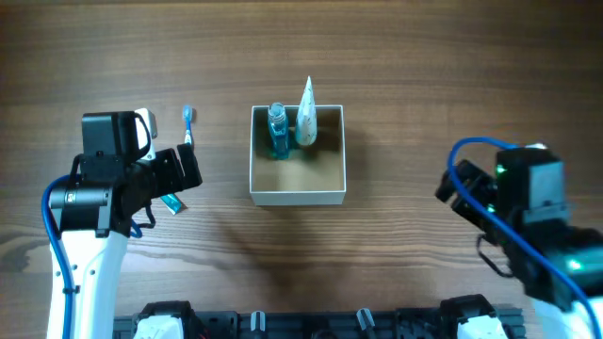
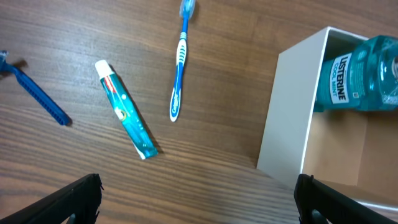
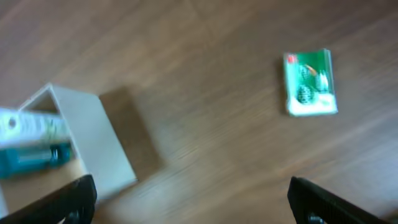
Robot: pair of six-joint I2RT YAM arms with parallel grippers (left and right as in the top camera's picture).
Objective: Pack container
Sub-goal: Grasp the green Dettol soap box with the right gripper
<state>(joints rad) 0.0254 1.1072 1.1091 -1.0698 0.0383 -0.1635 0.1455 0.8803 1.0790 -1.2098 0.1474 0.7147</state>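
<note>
I should next move my right gripper down and to its right in the wrist view and lower its fingers around the small green packet (image 3: 310, 83), because the packet lies there.
The container (image 1: 322, 171), a square white-walled box with a tan inside, sits mid-table. In it lie a blue mouthwash bottle (image 1: 277, 134) and a white tube (image 1: 306, 118) that sticks out over the far wall. My left gripper (image 1: 186, 169) is open and empty, left of the box. The left wrist view shows the box wall (image 2: 289, 112), the bottle (image 2: 360, 74), a blue toothbrush (image 2: 179, 68), a teal toothpaste tube (image 2: 126, 109) and a blue razor (image 2: 38, 94) on the table ahead of the left gripper's jaws (image 2: 199, 199). My right gripper (image 1: 454, 193) is open and empty, right of the box.
A small green packet (image 3: 310, 83) lies on the table in the right wrist view, beyond the right gripper's jaws (image 3: 193, 199); the box wall (image 3: 99, 134) is at that view's left. The toothbrush (image 1: 188, 122) lies just beyond my left gripper in the overhead view.
</note>
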